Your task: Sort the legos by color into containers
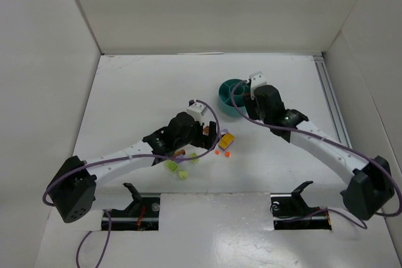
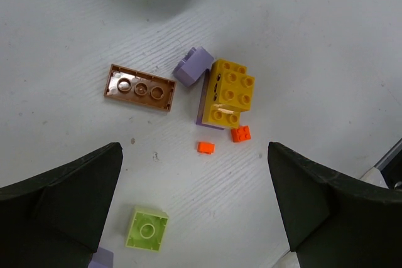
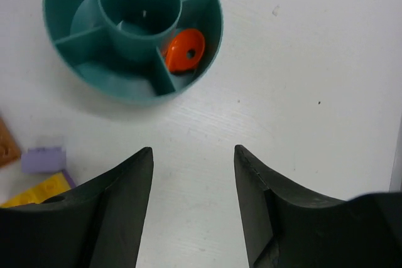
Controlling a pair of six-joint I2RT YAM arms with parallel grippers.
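Next, my left gripper goes down and to the right in the top view, astride the yellow brick [image 1: 227, 140] [image 2: 231, 89], since the brick lies loose outside the dish.
The round teal dish [image 3: 215, 26] holds one round orange-red piece [image 3: 184, 50] in a right-hand compartment; the dish also shows in the top view [image 1: 221, 91]. My right gripper [image 3: 193, 150] is open and empty over bare table just beside the dish. My left gripper [image 2: 195, 155] is open and empty above loose legos. These are a brown plate [image 2: 139, 88], a lilac brick [image 2: 191, 67], a yellow brick [image 2: 231, 89], two tiny orange-red bricks [image 2: 240, 133] and a lime green brick [image 2: 147, 229] near the left finger.
More lime green bricks [image 1: 172, 166] lie near the table's front by the left arm. White walls enclose the table on three sides. A metal rail [image 1: 331, 101] runs along the right edge.
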